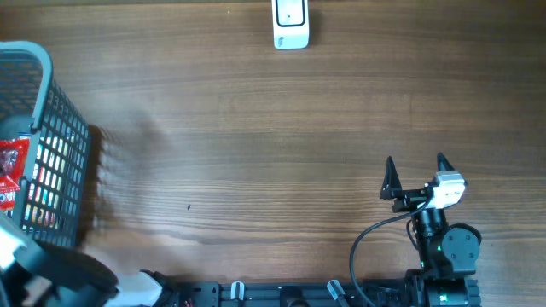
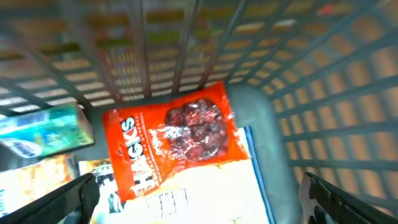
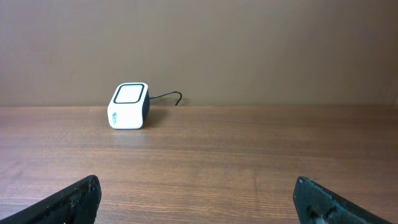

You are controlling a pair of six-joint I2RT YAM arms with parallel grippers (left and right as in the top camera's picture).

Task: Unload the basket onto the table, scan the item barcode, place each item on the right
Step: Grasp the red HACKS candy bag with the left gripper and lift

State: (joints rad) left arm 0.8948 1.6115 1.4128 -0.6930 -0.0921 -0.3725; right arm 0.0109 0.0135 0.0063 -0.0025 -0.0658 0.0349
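My left gripper is going down and outward next into the basket (image 1: 60, 145), onto the red snack bag's dark middle (image 1: 8, 161), and will close there, because the bag lies uncovered on top of the white package.
A red snack bag (image 2: 180, 134) lies on top of a white package with a blue edge (image 2: 211, 199) inside the grey mesh basket (image 1: 60, 145). The bag also shows at the table's left edge (image 1: 8, 170). My left gripper (image 2: 199, 186) hangs open above these items, one finger on each side and nothing between them. The white barcode scanner (image 1: 291, 23) stands at the far edge of the table and shows ahead in the right wrist view (image 3: 129, 106). Over bare wood at the near right, my right gripper (image 1: 415, 175) stands open and empty.
More packages fill the basket: a green and blue box (image 2: 43, 130) and a yellow one (image 2: 31, 180) to the left of the red bag. The basket's mesh wall (image 2: 323, 93) rises around them. The scanner's cable (image 3: 166, 97) trails behind it.
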